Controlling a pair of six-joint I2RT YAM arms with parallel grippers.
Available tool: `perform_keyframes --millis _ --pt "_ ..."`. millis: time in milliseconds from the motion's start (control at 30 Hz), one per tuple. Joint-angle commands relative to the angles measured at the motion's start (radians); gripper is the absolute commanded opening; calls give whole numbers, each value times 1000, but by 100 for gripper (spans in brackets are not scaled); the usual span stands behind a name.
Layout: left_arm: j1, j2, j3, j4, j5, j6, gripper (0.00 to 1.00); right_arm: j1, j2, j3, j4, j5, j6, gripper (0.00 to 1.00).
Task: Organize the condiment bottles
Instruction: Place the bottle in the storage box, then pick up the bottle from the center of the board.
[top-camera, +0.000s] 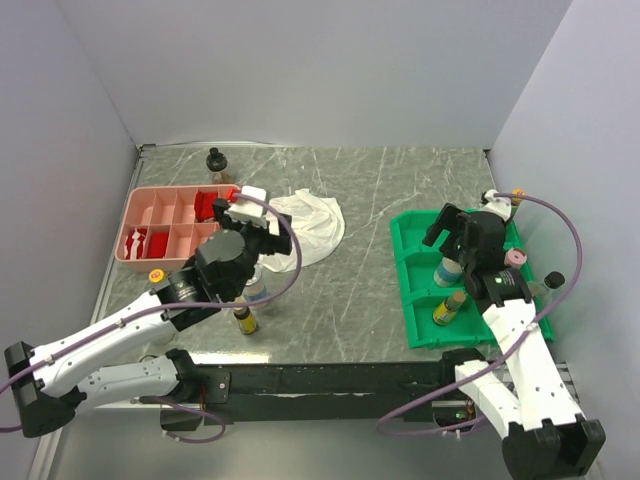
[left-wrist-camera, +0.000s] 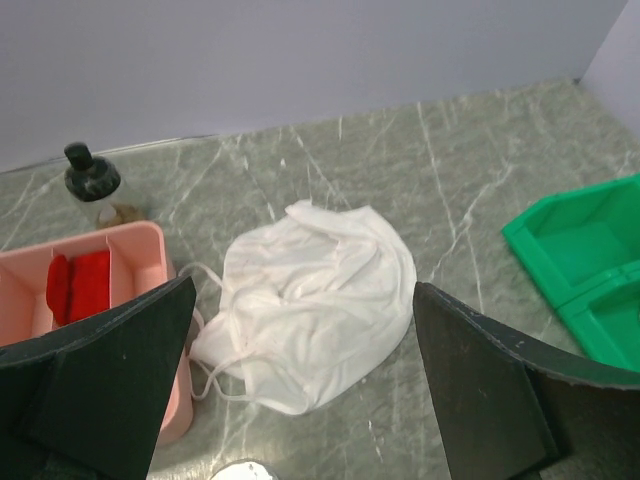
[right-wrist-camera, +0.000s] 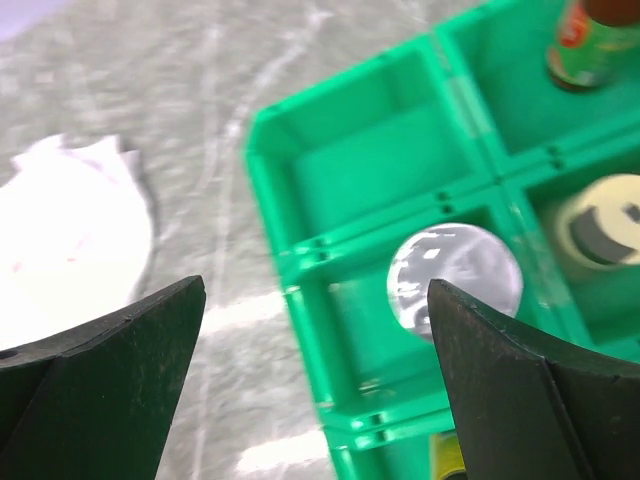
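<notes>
My right gripper is going left in the top view next, onto the silver cap of a small bottle near the cloth, because the bottle is outside both trays.
My right gripper (right-wrist-camera: 315, 300) (top-camera: 447, 232) hangs open over the green tray (right-wrist-camera: 350, 170) with nothing between its fingers. Just below it a silver-capped bottle (right-wrist-camera: 455, 275) (top-camera: 450, 270) stands upright in a tray compartment. The same tray holds a red-and-green-labelled bottle (right-wrist-camera: 585, 45), a cream-capped jar (right-wrist-camera: 600, 230) and a yellow-capped bottle (top-camera: 449, 306). My left gripper (left-wrist-camera: 305, 300) (top-camera: 272, 232) is open and empty, looking at the white cloth (left-wrist-camera: 310, 310). Two small bottles (top-camera: 250, 305) stand under the left wrist. A black-capped bottle (left-wrist-camera: 92, 180) (top-camera: 216, 160) stands behind the pink tray (left-wrist-camera: 130, 250).
The pink tray (top-camera: 160, 225) holds red pieces in its compartments, and a yellow-capped bottle (top-camera: 156, 275) stands at its near edge. Pink-capped (top-camera: 515, 258) and black-capped (top-camera: 553, 278) bottles stand at the green tray's right side. White walls close in the table on three sides.
</notes>
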Motion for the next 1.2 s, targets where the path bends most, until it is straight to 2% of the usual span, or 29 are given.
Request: perform_keyframes --millis 0,33,233,467,567,633,667,733,833,967,1067,1100,1167 --pt "0 45 125 -180 -33 -137 97 8 -78 40 20 -108 -15 100" --pt "0 60 147 -279 -26 -165 97 8 -91 34 21 -111 -10 100" --pt "0 57 213 -612 2 -338 97 10 -151 3 34 -160 -27 100" --pt "0 -40 168 -806 16 -587 97 11 -172 -23 55 -230 -56 100" --pt "0 -101 141 -837 11 -725 97 13 -178 -43 96 -315 -50 100" --pt "0 -155 121 -820 38 -762 97 26 -186 -80 151 -442 -32 100" --pt "2 -168 122 -817 66 -766 97 42 -191 -95 212 -468 -21 100" --pt "0 -210 133 -796 89 -757 97 147 -197 -132 265 -464 -6 99" --pt "0 -277 129 -722 143 -664 97 327 -198 -170 389 -392 7 96" --pt "0 -369 92 -632 177 -541 97 462 -101 -238 703 -462 28 86" --pt "0 -455 23 -547 193 -437 97 600 34 -200 811 -449 -71 84" --pt "0 -495 1 -526 203 -415 96 629 71 -175 802 -414 -163 86" --pt "0 -526 -49 -488 230 -379 97 700 180 -113 802 -399 -240 89"
